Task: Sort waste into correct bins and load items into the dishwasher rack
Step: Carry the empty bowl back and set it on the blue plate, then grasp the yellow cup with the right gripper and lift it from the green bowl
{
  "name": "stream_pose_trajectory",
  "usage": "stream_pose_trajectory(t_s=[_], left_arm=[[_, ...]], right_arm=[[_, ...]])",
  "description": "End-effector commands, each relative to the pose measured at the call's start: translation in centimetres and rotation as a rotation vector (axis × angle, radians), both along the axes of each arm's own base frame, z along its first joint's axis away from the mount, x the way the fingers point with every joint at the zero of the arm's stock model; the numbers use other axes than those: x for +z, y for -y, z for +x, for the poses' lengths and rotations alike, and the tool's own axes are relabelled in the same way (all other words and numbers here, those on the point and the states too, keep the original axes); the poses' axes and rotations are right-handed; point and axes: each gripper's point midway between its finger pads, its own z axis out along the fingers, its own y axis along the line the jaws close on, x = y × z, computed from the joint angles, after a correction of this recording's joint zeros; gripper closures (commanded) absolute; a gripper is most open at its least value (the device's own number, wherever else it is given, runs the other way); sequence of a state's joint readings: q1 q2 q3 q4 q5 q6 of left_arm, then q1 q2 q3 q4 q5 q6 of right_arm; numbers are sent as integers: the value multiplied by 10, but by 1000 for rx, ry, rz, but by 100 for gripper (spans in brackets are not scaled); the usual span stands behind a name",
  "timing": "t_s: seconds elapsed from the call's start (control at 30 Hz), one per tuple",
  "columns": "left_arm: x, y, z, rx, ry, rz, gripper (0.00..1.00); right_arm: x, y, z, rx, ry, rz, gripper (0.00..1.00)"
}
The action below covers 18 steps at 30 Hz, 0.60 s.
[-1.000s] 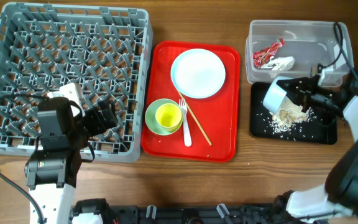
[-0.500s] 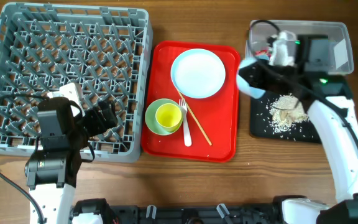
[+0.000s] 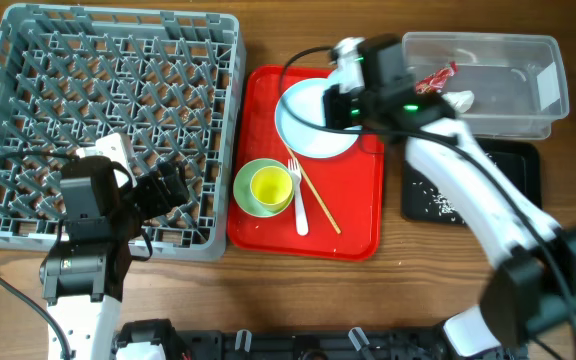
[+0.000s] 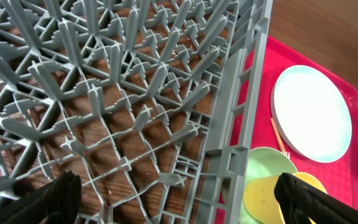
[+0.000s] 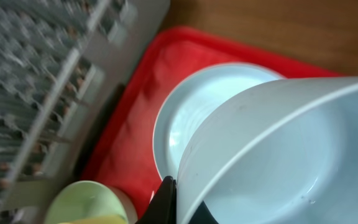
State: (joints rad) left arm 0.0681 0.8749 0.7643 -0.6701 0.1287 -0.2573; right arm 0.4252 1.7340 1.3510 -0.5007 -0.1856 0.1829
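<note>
Next, my right gripper lowers the bowl to the left in the overhead view, onto the white plate (image 3: 313,130) (image 5: 191,118) below, and releases the bowl's rim.
My right gripper (image 5: 174,186) is shut on the rim of the light blue bowl (image 5: 278,155), which hangs tilted over the white plate (image 5: 191,118) on the red tray. In the overhead view that gripper (image 3: 340,100) is above the plate (image 3: 313,130). The pale green bowl (image 3: 250,195) holds the yellow cup (image 3: 271,185), with the fork (image 3: 297,195) and chopsticks (image 3: 318,200) beside it. My left gripper (image 4: 179,199) is open over the front right corner of the grey rack (image 3: 108,110). Wrapper (image 3: 433,82) and napkin (image 3: 456,100) lie in the clear tub (image 3: 508,60). Rice scraps (image 3: 433,195) dot the black tray (image 3: 518,190).
The red serving tray (image 3: 353,225) lies between the rack and the two bins. My right arm stretches from the table's right front across the black tray. The left arm's base stands at the front left, by the rack's near wall.
My right arm has swung left from the black tray to above the red tray, carrying the blue bowl. Food scraps stay on the black tray. The left arm has not moved.
</note>
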Motion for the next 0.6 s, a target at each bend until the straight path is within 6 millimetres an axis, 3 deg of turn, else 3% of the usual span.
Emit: stream_pose_trajectory(t_s=[0.0, 0.17, 0.27, 0.47, 0.57], left_arm=[[12, 0, 3, 6, 33, -10, 0], [12, 0, 3, 6, 33, -10, 0], [12, 0, 3, 6, 33, -10, 0], [12, 0, 3, 6, 33, -10, 0], [12, 0, 3, 6, 33, -10, 0]], right_arm=[[-42, -21, 4, 50, -24, -68, 95], [-83, -36, 1, 84, -76, -96, 95], [-95, -38, -2, 90, -99, -108, 94], [-89, -39, -5, 92, -105, -94, 83], [-76, -41, -11, 110, -116, -68, 75]])
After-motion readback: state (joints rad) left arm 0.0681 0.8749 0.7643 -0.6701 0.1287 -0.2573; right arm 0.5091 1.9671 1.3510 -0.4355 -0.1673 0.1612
